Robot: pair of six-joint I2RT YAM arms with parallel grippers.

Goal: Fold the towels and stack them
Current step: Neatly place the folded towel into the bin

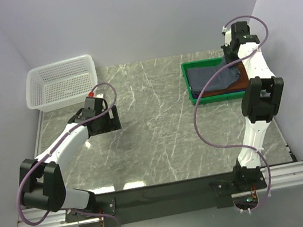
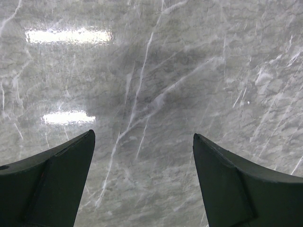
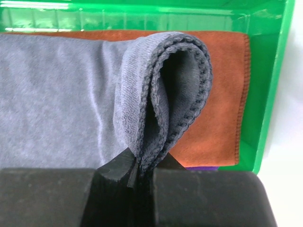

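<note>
The rust-brown towel's bare end [image 1: 243, 78] [image 3: 221, 109] below is still uncovered, so the robot's right gripper should next lower the grey-blue towel's curled corner onto it and let go.
A grey-blue towel [image 3: 57, 94] lies folded on top of a rust-brown towel [image 3: 222, 94] inside the green tray [image 3: 272, 94]. A sliver of a purple towel [image 3: 206, 168] peeks out beneath them. My right gripper [image 3: 144, 163] is shut on the grey-blue towel's doubled corner, which curls up in a loop above the stack. From above, the right gripper [image 1: 234, 56] hangs over the tray's far right corner, by the grey-blue towel [image 1: 212, 75]. My left gripper [image 2: 143, 137] is open over bare marble, nothing between its fingers [image 2: 57, 179]. In the top view the left gripper [image 1: 106, 121] sits left of centre.
A white mesh basket [image 1: 62, 82] stands at the back left, just beyond the left arm. The green tray [image 1: 188, 84] sits at the back right of the marble table [image 1: 153, 125]. Walls close in on both sides.
</note>
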